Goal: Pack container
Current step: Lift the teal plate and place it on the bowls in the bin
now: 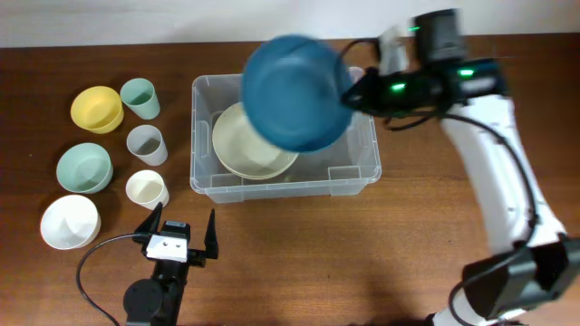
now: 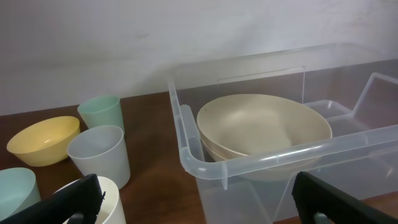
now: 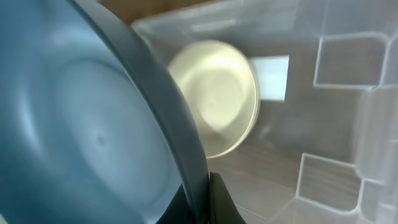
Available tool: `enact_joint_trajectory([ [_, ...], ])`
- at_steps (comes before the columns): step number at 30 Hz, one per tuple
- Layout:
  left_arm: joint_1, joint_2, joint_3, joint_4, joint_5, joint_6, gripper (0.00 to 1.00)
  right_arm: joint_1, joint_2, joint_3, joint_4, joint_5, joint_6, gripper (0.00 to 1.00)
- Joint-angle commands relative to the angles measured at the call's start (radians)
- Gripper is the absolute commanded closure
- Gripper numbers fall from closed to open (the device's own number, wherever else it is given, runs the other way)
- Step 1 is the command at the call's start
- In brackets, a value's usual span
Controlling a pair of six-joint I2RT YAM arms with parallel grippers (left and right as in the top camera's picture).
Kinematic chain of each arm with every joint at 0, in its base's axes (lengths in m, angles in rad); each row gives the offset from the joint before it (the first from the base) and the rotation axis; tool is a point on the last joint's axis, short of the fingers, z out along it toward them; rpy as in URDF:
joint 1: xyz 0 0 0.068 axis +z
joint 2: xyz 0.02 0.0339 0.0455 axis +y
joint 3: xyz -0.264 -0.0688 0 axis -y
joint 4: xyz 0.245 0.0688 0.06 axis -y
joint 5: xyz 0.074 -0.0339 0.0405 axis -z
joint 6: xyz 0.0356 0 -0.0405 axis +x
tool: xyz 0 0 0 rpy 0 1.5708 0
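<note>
My right gripper moves down and to the left in the overhead view next, then releases the blue bowl into the cream bowl (image 1: 251, 145) (image 3: 215, 99).
The clear container (image 1: 362, 145) stands mid-table with a cream bowl (image 1: 249, 145) inside its left half. Above it hangs a blue bowl (image 1: 294, 91), tilted, its rim pinched by my right gripper (image 1: 349, 91), which is shut on it. In the right wrist view the blue bowl (image 3: 87, 130) fills the left side, my fingers (image 3: 221, 202) clamp its rim, and the cream bowl (image 3: 214, 96) lies below in the container (image 3: 339, 112). My left gripper (image 1: 179, 237) rests open near the front edge, apart from the container (image 2: 205, 158), which holds the cream bowl (image 2: 261, 134).
Left of the container stand a yellow bowl (image 1: 97, 109), a green bowl (image 1: 84, 167), a white bowl (image 1: 69, 222), a green cup (image 1: 140, 98), a grey cup (image 1: 146, 144) and a white cup (image 1: 146, 189). A black cable (image 1: 91, 272) loops by the left arm.
</note>
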Motion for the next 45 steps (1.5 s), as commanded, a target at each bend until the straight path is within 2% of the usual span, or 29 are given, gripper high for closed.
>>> enact_joint_trajectory([
  [1, 0.007, -0.007, -0.003, -0.005, 0.0, -0.013, 0.01, 0.082, 0.061, 0.0, 0.015, 0.125, 0.063, 0.96],
  [7, 0.007, -0.007, -0.003, -0.005, 0.0, -0.013, 0.01, 0.164, 0.18, 0.0, 0.082, 0.121, 0.106, 0.96],
  [15, 0.007, -0.007, -0.003, -0.005, 0.0, -0.013, 0.0, 0.181, 0.315, 0.0, 0.153, 0.105, 0.145, 0.96],
  [23, 0.007, -0.007, -0.003, -0.005, 0.0, -0.013, 0.0, 0.183, 0.379, -0.002, 0.179, 0.101, 0.156, 0.95],
  [25, 0.007, -0.007, -0.003, -0.005, 0.0, -0.013, 0.0, 0.183, 0.385, -0.002, 0.183, 0.101, 0.156, 0.85],
  [27, 0.007, -0.007, -0.003, -0.005, 0.0, -0.013, 0.0, 0.185, 0.385, -0.002, 0.183, 0.101, 0.156, 0.65],
  [30, 0.007, -0.007, -0.003, -0.005, 0.0, -0.013, 0.01, 0.192, 0.385, -0.002, 0.183, 0.101, 0.156, 0.5],
  [32, 0.007, -0.007, -0.003, -0.005, 0.0, -0.013, 0.0, 0.196, 0.385, -0.002, 0.183, 0.101, 0.156, 0.46],
  [39, 0.007, -0.007, -0.003, -0.005, 0.0, -0.013, 0.0, 0.193, 0.357, 0.046, 0.161, 0.099, 0.112, 0.43],
  [41, 0.007, -0.007, -0.003, -0.005, 0.0, -0.013, 0.01, 0.193, 0.333, 0.115, 0.109, 0.127, 0.081, 0.37],
  [43, 0.007, -0.007, -0.003, -0.005, 0.0, -0.013, 0.0, 0.192, 0.305, 0.211, 0.024, 0.211, 0.053, 0.24],
  [45, 0.007, -0.007, -0.003, -0.005, 0.0, -0.013, 0.01, 0.185, 0.277, 0.345, -0.103, 0.366, 0.053, 0.0],
])
